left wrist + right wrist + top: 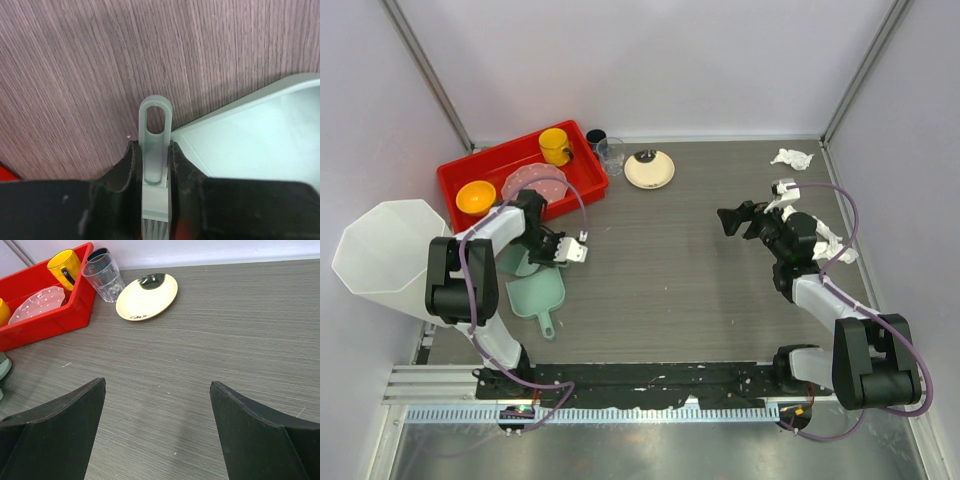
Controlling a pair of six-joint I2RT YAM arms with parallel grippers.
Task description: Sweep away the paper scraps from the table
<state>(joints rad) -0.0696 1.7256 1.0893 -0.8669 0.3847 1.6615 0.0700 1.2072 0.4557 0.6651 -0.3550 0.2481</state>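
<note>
I should swing my right gripper across the bare table next, onto the end of the brush handle with the hole, because that end is to the gripper's left in the top view and free of fingers.
My left gripper (567, 250) (152, 150) is shut on the pale green brush handle (155, 131), whose hanging hole pokes out past the fingertips. Beside it on the table (670, 270) lies the matching green dustpan (538, 292) (260, 135). In the top view, one crumpled white paper scrap (792, 157) lies at the far right corner. Another paper scrap (838, 247) lies by the right wall, partly behind the right arm. My right gripper (735, 218) (157, 385) hovers over bare table right of centre, open and holding nothing.
A red tray (455, 172) at the far left holds a yellow cup (555, 146), an orange bowl (475, 196) and a pink plate (532, 182). A glass (611, 155) and a cream plate (649, 169) stand beside it. A white bin (390, 255) stands off the left edge.
</note>
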